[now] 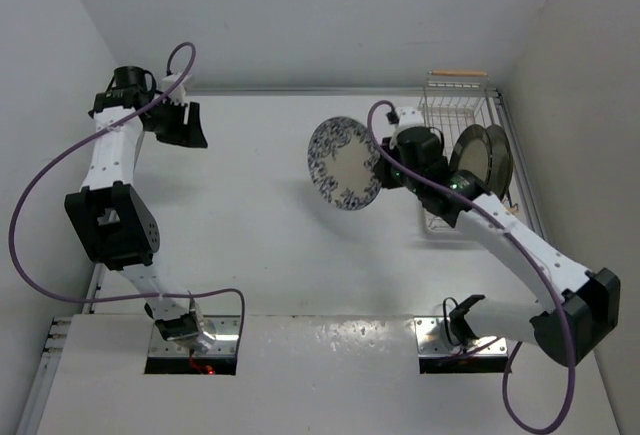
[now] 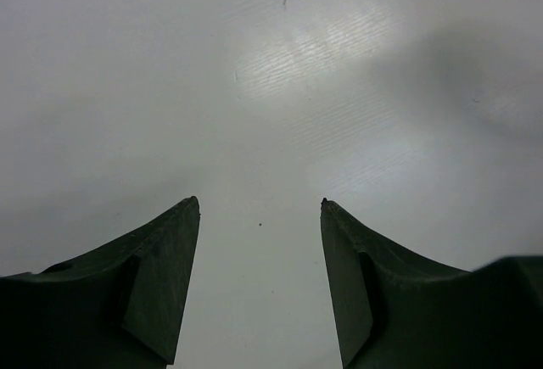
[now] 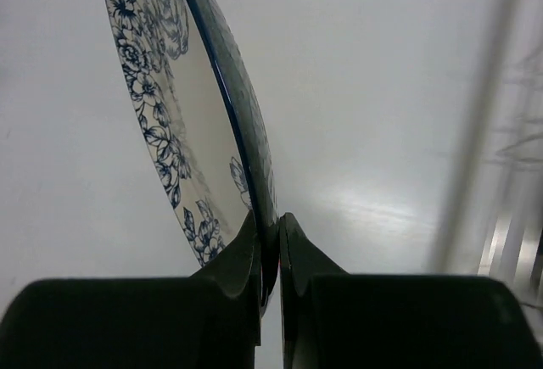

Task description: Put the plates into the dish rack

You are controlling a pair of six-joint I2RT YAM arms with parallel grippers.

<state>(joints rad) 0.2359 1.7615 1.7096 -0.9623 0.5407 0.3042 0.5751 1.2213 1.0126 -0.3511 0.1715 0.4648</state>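
Note:
I need to swing my right gripper to the right in the top view, turn it, and lower it there to let go, because the rack slot beside the dark plates is empty.
My right gripper (image 1: 383,167) is shut on the rim of the white plate with blue floral pattern (image 1: 343,164) and holds it tilted on edge above the table, left of the dish rack (image 1: 458,105). In the right wrist view the plate (image 3: 182,106) runs up from between my fingers (image 3: 240,259). Two dark plates (image 1: 472,155) (image 1: 497,158) stand on edge in the white wire rack at the far right. My left gripper (image 1: 190,125) is open and empty at the far left; its view shows only bare table between the fingers (image 2: 161,284).
The rack has a wooden handle bar (image 1: 458,74) at its far end and stands against the right wall. White walls close the table at the back and both sides. A blurred rack wire (image 3: 475,131) shows at the right of the right wrist view.

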